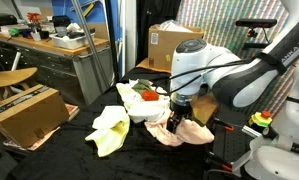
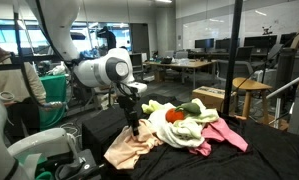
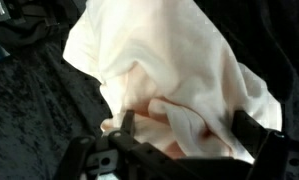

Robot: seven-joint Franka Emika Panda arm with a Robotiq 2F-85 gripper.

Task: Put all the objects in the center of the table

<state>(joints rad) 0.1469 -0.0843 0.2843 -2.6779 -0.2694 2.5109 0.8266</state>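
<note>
The peach cloth's raised fold (image 1: 173, 126) (image 3: 183, 118) stands between my open fingers, so next my gripper eases slightly down and outward toward the heap and closes on it.
The objects lie in a heap on the table (image 2: 264, 160), which is draped in black fabric. A small red-orange ball (image 2: 174, 115) rests on a white cloth (image 2: 185, 136), with a pale yellow-green cloth (image 1: 109, 132) and a pink cloth (image 2: 225, 134) spread at the sides. A peach cloth (image 2: 127, 149) lies at the heap's near edge. My gripper (image 2: 135, 128) points straight down onto it. In the wrist view the gripper (image 3: 186, 122) is open, its fingers (image 3: 127, 124) standing either side of a raised fold of the peach cloth (image 3: 179, 70). Nothing is clamped.
A brown cardboard box (image 1: 29, 113) stands beside the table and another (image 1: 174, 45) behind it. A grey workbench with drawers (image 1: 59, 62) is further back. A person (image 2: 1, 70) stands at the edge of an exterior view. Bare black fabric (image 3: 29, 100) lies beside the cloth.
</note>
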